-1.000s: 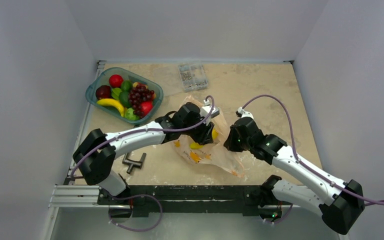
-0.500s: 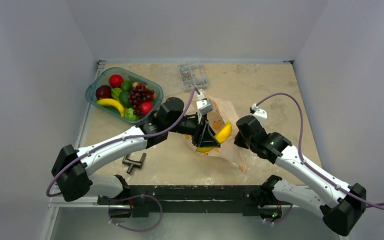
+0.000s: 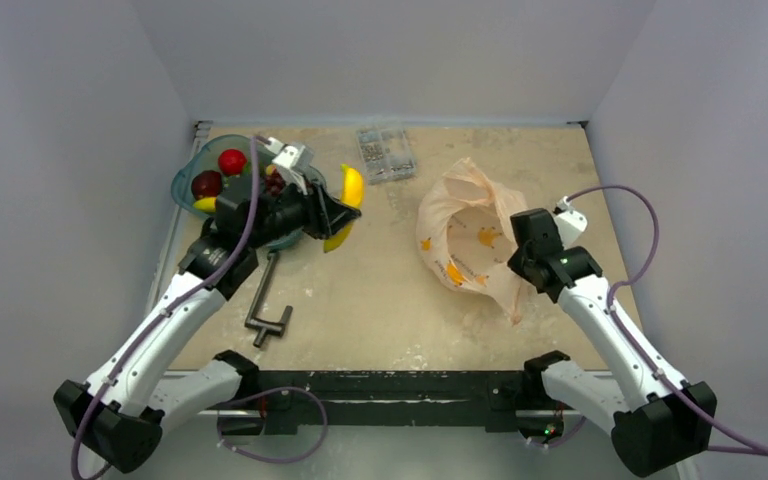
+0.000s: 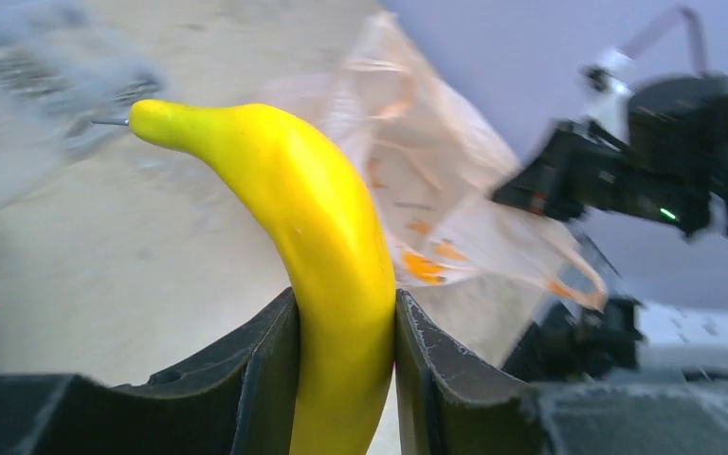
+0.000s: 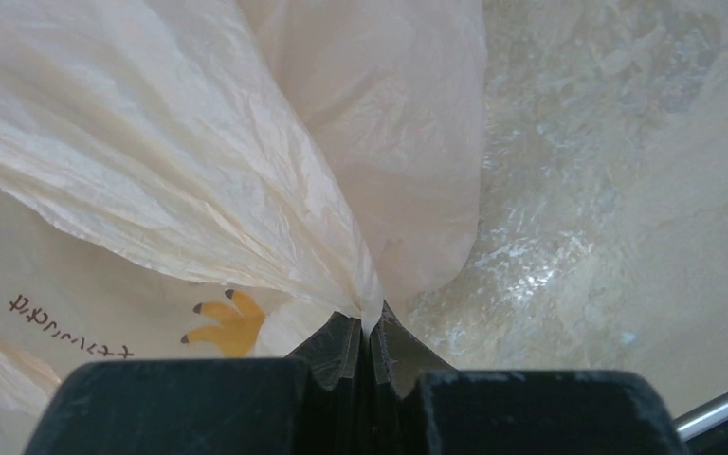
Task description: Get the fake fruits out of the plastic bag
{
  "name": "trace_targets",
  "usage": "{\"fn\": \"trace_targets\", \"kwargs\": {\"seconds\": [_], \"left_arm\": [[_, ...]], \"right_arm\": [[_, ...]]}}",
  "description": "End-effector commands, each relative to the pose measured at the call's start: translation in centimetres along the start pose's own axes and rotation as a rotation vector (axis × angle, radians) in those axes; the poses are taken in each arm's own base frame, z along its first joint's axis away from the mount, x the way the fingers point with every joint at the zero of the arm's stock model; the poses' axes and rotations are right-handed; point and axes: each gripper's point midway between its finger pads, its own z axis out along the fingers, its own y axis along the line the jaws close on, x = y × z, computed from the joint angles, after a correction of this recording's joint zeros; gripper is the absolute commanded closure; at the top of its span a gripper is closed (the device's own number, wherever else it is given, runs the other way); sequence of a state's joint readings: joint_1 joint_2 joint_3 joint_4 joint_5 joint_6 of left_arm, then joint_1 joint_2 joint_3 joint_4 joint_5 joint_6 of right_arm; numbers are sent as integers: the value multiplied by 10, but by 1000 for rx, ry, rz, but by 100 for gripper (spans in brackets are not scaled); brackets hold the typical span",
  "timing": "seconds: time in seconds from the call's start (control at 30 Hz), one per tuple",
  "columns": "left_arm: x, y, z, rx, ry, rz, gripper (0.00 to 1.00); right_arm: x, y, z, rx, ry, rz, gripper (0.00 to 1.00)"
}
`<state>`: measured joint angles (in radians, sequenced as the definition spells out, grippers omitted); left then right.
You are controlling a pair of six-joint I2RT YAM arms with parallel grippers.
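I should next swing my left gripper left in the top view, over the other banana (image 3: 204,204) beside the dark apple, as the tray holds the fruits.
My left gripper (image 3: 338,212) is shut on a yellow banana (image 3: 348,205), holding it in the air beside the teal tray (image 3: 182,180); the banana (image 4: 322,237) sits clamped between both jaws in the left wrist view. The tray holds a red apple (image 3: 231,161), a dark apple (image 3: 206,184) and another banana (image 3: 204,204); my arm hides the rest. The pale-orange plastic bag (image 3: 465,235) lies at the right. My right gripper (image 3: 520,262) is shut on a pinch of the bag (image 5: 246,171) at its near right edge. I see no fruit inside the bag.
A grey metal clamp (image 3: 265,305) lies on the table near the left arm. A clear box of small parts (image 3: 385,152) stands at the back centre. Grey walls close in the left, right and back.
My left gripper carried the banana out of the bag and swung left toward the tray. My right gripper pulled the bag right and back, spreading it open.
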<state>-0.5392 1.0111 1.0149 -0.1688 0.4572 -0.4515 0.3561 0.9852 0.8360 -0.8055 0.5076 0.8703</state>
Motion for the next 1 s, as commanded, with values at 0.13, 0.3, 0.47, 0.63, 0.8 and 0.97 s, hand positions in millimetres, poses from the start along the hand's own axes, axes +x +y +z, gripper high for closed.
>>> {"fn": "trace_targets", "kwargs": {"seconds": [0.13, 0.3, 0.47, 0.63, 0.8, 0.97], "left_arm": [[-39, 159, -98, -734, -215, -207, 92], [-56, 224, -127, -914, -292, -290, 88], [-60, 286, -131, -1021, -245, -324, 85], [-58, 336, -126, -1054, -170, -373, 81], [-60, 376, -126, -1079, -126, -365, 72], [-44, 413, -119, -1061, -29, -404, 57]], "right_arm": [[-43, -32, -21, 86, -132, 128, 100], [-80, -47, -48, 131, -263, 133, 100], [-65, -37, -38, 91, -195, 100, 100], [-53, -25, -37, 16, -136, 61, 91], [-49, -6, -45, -123, -115, 16, 66], [-50, 14, -56, -264, -118, -31, 37]]}}
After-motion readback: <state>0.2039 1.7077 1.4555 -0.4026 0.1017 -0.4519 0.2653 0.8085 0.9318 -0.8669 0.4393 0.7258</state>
